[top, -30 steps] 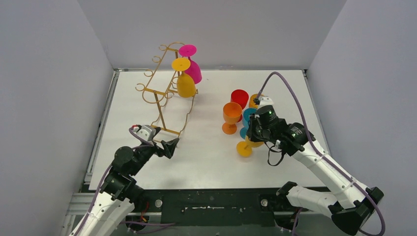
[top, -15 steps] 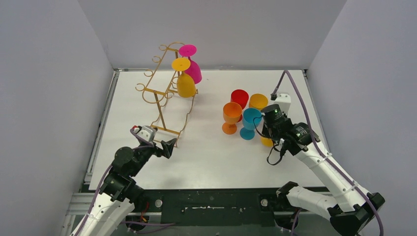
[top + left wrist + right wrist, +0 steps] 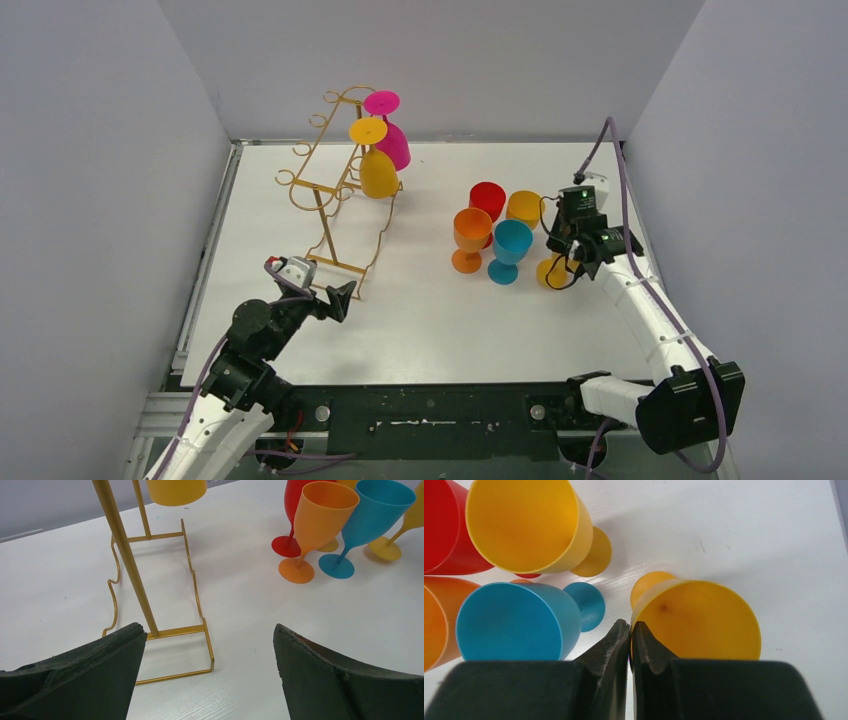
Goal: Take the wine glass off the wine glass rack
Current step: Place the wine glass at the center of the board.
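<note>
The yellow wine glass should go toward the blue glass and slightly down next, in my right gripper.
The gold wine glass rack (image 3: 330, 190) stands at the back left. A magenta wine glass (image 3: 392, 140) and a yellow wine glass (image 3: 378, 172) hang upside down from it. My left gripper (image 3: 335, 290) is open, high over the near end of the rack's base (image 3: 172, 630), with nothing between its fingers (image 3: 207, 630). At the right, my right gripper (image 3: 562, 258) is shut on the rim of another yellow wine glass (image 3: 699, 620). That glass (image 3: 553, 270) is upright, just right of the blue glass. I cannot tell whether its foot touches the table.
Several glasses stand upright right of centre: red (image 3: 488, 200), orange (image 3: 471, 235), blue (image 3: 510, 245) and a yellow-orange one (image 3: 524, 207). They crowd close to the left of my right gripper. White walls close in the table on three sides.
My right arm has carried the yellow glass from in front of the group back and to the right, turning it from tilted to upright. The left arm has barely moved.
</note>
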You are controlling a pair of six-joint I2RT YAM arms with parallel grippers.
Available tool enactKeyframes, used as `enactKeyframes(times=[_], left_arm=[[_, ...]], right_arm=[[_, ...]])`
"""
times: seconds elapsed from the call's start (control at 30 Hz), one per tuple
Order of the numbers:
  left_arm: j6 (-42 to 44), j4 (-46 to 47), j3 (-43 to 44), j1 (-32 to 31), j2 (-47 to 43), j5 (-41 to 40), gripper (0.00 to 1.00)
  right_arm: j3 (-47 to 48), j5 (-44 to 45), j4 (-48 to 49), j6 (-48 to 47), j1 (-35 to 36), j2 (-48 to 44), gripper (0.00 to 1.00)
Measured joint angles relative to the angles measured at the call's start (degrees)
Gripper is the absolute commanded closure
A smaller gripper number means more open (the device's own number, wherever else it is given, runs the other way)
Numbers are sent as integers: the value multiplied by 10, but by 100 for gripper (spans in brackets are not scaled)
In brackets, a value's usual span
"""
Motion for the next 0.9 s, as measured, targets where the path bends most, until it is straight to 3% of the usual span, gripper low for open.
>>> enactKeyframes(times=[0.33, 0.9], left_arm=[[3, -10, 2, 0, -1, -15, 3], [6, -18, 7, 0, -2, -31, 3]], right_arm=[[2, -33, 46, -11, 0, 62, 100], [24, -47, 40, -35, 7, 78, 98]])
